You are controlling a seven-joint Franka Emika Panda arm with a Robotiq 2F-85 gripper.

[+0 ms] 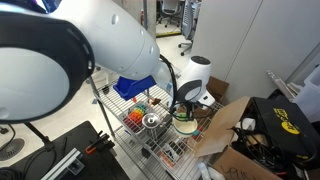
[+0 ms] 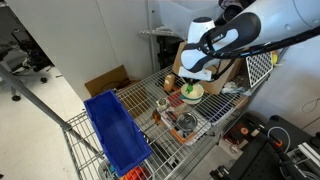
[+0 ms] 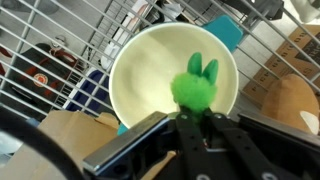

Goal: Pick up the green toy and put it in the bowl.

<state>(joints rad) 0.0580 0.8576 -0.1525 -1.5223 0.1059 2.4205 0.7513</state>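
Next I will lower my gripper down toward the cream bowl's bottom and release the toy's lower end, because the green toy hangs over the bowl's inside.
The green toy [image 3: 195, 88], a fuzzy bright green ball with two ears, sits at the tips of my gripper [image 3: 196, 112]. The fingers are closed on its lower part. It hangs over the inside of the cream bowl [image 3: 150, 70], toward the bowl's right rim. In both exterior views the gripper [image 1: 185, 106] [image 2: 192, 80] points down just above the bowl [image 1: 184, 126] [image 2: 192, 94], which stands on the wire shelf. A bit of green [image 2: 187, 90] shows at the bowl. I cannot tell whether the toy touches the bowl's bottom.
A shiny metal cup [image 1: 151, 120] and small red and orange toys [image 1: 136, 115] lie on the wire rack [image 2: 150, 100] beside the bowl. A blue bin [image 2: 115, 130] sits at one end. Open cardboard boxes [image 1: 225, 128] [image 2: 105, 80] stand close by.
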